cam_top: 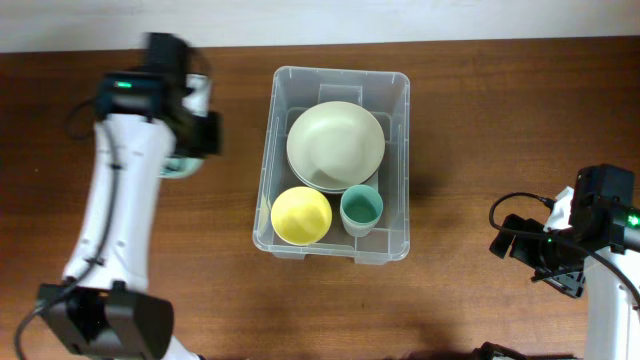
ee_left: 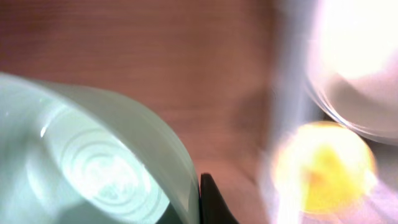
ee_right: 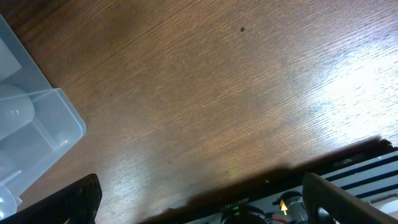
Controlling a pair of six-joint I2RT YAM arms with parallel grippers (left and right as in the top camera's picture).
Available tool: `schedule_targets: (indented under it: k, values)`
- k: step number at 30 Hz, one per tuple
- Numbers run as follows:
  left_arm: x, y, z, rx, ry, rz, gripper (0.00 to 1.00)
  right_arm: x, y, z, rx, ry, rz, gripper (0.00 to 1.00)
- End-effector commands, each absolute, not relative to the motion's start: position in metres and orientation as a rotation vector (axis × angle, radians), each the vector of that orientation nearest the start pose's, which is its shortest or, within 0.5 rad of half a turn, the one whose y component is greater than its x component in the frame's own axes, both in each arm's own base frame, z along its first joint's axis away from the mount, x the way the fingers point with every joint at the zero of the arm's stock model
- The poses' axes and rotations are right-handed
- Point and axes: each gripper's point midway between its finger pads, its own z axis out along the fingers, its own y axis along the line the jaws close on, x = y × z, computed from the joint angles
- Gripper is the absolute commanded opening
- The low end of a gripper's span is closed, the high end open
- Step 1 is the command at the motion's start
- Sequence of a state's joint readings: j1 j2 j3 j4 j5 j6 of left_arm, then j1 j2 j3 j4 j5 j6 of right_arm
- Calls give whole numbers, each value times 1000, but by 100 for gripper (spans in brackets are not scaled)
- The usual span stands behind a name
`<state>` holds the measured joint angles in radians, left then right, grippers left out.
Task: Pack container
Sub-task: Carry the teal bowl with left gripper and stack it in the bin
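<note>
My left gripper will next lower the mint bowl over the container's near side and release it inside the yellow bowl, as the yellow bowl (cam_top: 301, 215) is empty.
The clear plastic container (cam_top: 337, 165) stands mid-table. It holds a pale green plate (cam_top: 335, 145), a yellow bowl (cam_top: 301, 215) and a teal cup (cam_top: 361, 210). My left gripper (cam_top: 188, 150) is left of the container, shut on the wall of a pale mint bowl (cam_top: 180, 168), which fills the left of the left wrist view (ee_left: 93, 162); one dark fingertip (ee_left: 211, 202) presses its outside. The container's wall (ee_left: 289, 112) and the yellow bowl (ee_left: 323, 165) show blurred at the right there. My right gripper (cam_top: 545, 262) is open and empty at the table's right front, with the container's corner (ee_right: 37, 130) at far left.
Bare brown wood lies between the container and each arm. The table's front edge (ee_right: 261, 180) runs just under my right gripper, with electronics below it. A pale wall lies behind the table's far edge.
</note>
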<state>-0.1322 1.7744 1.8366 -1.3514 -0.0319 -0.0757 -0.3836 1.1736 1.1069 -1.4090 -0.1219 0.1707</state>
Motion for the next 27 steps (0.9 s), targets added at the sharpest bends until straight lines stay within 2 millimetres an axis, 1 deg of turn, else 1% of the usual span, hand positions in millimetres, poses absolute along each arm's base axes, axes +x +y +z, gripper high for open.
schedule_targets:
  k: [1,4,6,8,10,15,23,27]
  values:
    - [357,-118,207,300,2889,-112,1,184,-50,156,800,2924,177,99]
    - [341,-167,207,479,2858,-151,0,184,-50,156,800,2924,177,99]
    - [332,-191,207,568,2832,-158,0,184,-50,156,800,2924,177,99]
    - [324,-208,206,631,2818,-147,1,184,-50,156,800,2924,177,99]
    - [317,-217,201,654,2834,-139,1,184,-50,156,800,2924,177,99]
    - [301,-219,179,681,2939,-104,1,184,-50,156,801,2924,177,99]
    - [296,-223,143,704,3032,-102,1,184,-50,156,800,2924,177,99]
    - [296,-223,140,706,3042,-96,1,184,-50,156,800,2924,177,99]
